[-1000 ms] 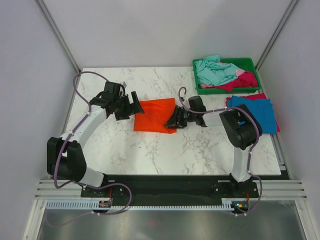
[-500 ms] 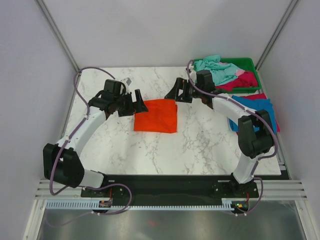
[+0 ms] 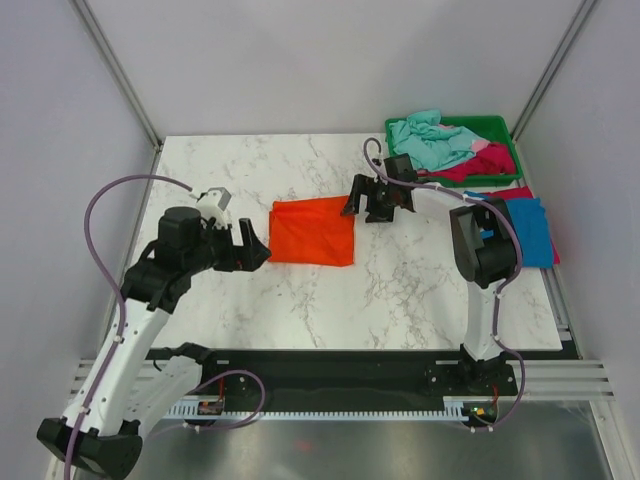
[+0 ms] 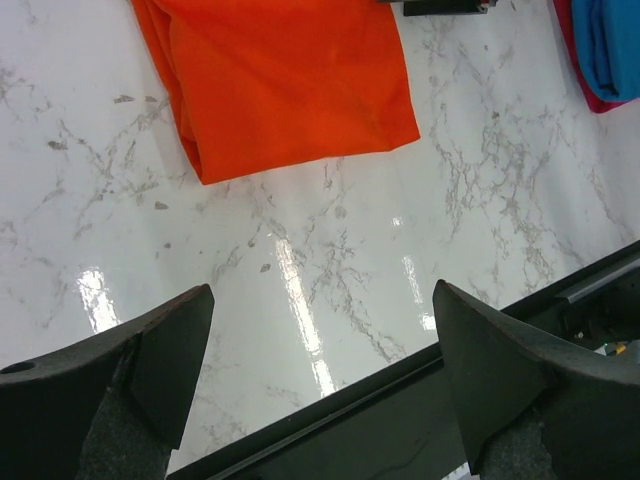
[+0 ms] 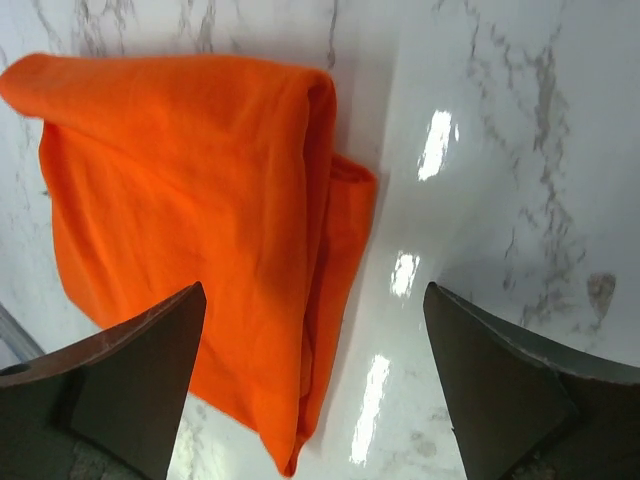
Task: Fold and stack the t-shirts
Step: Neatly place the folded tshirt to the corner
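Observation:
The orange t-shirt's side edge [image 3: 352, 219] [image 5: 313, 225] already lies between the right gripper's open fingers, so next the right gripper should move down onto that edge near the t-shirt's far corner nearest the tray.
A bright orange t-shirt [image 3: 312, 232] lies folded in a rough square at the table's middle; it also shows in the left wrist view [image 4: 280, 80] and the right wrist view [image 5: 190, 220]. My left gripper [image 3: 252, 250] is open and empty, just left of the shirt's near-left corner, apart from it [image 4: 320, 380]. My right gripper [image 3: 358, 200] is open and empty, just above the shirt's far-right corner [image 5: 315, 370]. A folded blue t-shirt [image 3: 528, 228] lies on a magenta-pink one [image 3: 465, 200] at the right edge. Teal [image 3: 430, 140] and magenta [image 3: 480, 165] shirts lie crumpled in the tray.
A green plastic tray [image 3: 500, 124] stands at the back right corner. The blue shirt's corner [image 4: 615, 40] shows at the top right of the left wrist view. The black base rail [image 3: 330, 365] runs along the near edge. White walls enclose the table.
My left arm has drawn back toward the near left, off the shirt's left edge. My right gripper went from the shirt's near-right edge up to its far-right corner. The shirt stays flat.

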You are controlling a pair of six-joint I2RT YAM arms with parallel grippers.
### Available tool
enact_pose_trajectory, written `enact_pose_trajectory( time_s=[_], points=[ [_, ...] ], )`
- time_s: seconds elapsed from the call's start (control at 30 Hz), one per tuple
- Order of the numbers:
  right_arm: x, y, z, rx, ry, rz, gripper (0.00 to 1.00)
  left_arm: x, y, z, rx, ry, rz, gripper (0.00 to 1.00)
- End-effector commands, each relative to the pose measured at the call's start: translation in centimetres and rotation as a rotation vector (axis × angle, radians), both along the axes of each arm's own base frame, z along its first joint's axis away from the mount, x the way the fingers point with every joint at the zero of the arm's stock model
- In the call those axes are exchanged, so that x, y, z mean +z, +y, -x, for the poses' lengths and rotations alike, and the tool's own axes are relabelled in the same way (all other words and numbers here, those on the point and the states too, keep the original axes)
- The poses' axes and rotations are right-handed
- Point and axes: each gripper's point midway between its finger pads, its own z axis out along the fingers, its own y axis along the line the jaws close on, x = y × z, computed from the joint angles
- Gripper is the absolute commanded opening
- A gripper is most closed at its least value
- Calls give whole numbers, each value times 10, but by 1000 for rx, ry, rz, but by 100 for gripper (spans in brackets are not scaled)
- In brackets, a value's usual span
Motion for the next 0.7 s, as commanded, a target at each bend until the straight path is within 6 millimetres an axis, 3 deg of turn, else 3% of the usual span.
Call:
enact_pose_trajectory(
  time_s=[0.0,0.23,0.43,0.47,0.5,0.53,0.6,0.67],
  points=[
    [-18,12,-7,30,10,-4,98,3,16,13,19,-49,-64,98],
    [-48,34,1,52,61,-26,96,21,28,16,76,-186,-57,99],
    [-55,50,4,73,48,-161,57,24,39,18,154,-269,-22,100],
    [-53,53,6,72,60,-194,42,21,38,19,151,-266,-21,100],
    [-53,54,7,72,59,-213,36,21,38,18,149,-272,-19,100],
    [-53,54,6,74,45,-234,20,20,38,18,150,-271,-21,100],
    [-49,56,9,83,49,-262,0,17,37,17,145,-264,-23,100],
    [-42,55,7,84,30,-278,0,17,36,17,141,-266,-20,100]
  ],
)
